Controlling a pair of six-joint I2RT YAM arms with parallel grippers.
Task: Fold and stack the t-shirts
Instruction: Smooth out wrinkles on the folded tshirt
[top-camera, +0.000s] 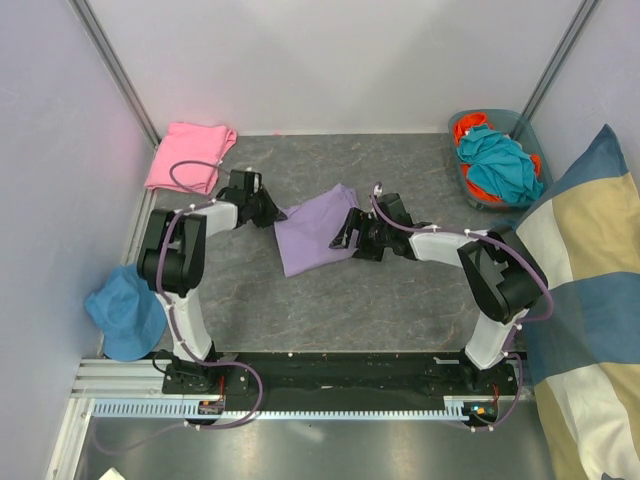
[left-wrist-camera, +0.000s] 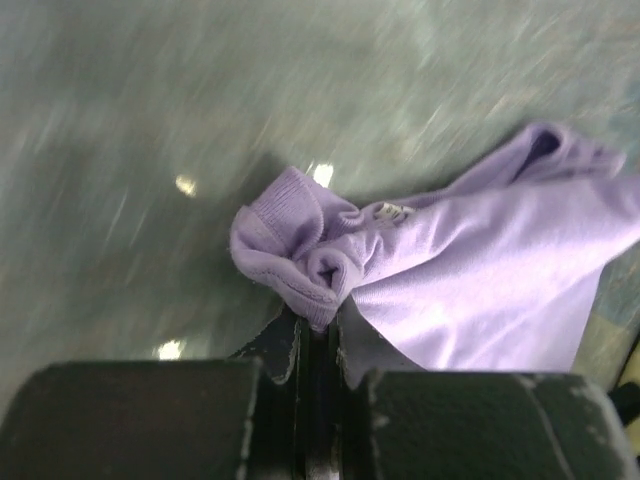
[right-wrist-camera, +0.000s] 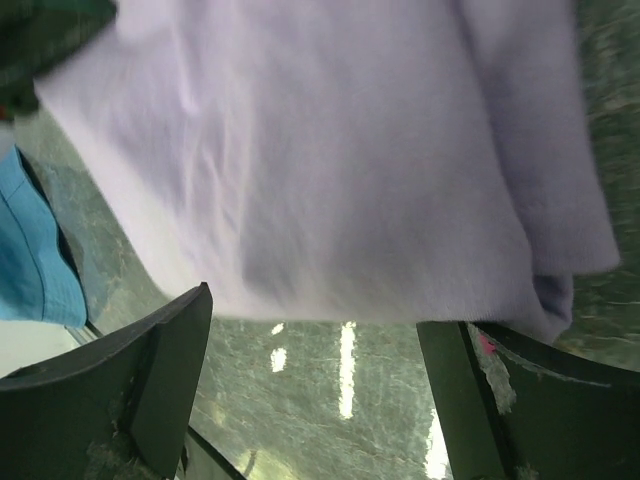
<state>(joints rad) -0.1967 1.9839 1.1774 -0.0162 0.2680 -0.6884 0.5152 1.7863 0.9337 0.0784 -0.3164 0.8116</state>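
Observation:
I need to pull the t-shirt's bunched hem back onto the bare tabletop nearer my base with my left gripper next and release it there, because the lavender t-shirt (top-camera: 315, 232) is rumpled and crooked.
The lavender t-shirt (top-camera: 315, 232) lies rumpled in the middle of the table. My left gripper (top-camera: 272, 212) is at the shirt's left edge. In the left wrist view that gripper (left-wrist-camera: 320, 325) is shut on a bunched hem of the lavender t-shirt (left-wrist-camera: 480, 270). My right gripper (top-camera: 345, 232) is at the shirt's right edge. In the right wrist view it (right-wrist-camera: 320, 330) stands open, the lavender t-shirt (right-wrist-camera: 340, 150) just beyond its fingertips and only bare table between them. The pink t-shirt (top-camera: 190, 155) lies folded at the back left corner.
A grey basket (top-camera: 528, 137) with teal and orange clothes stands at the back right. A big striped cushion (top-camera: 585, 300) leans along the right side. A blue cloth (top-camera: 125, 310) lies at the near left, and it also shows in the right wrist view (right-wrist-camera: 35, 270).

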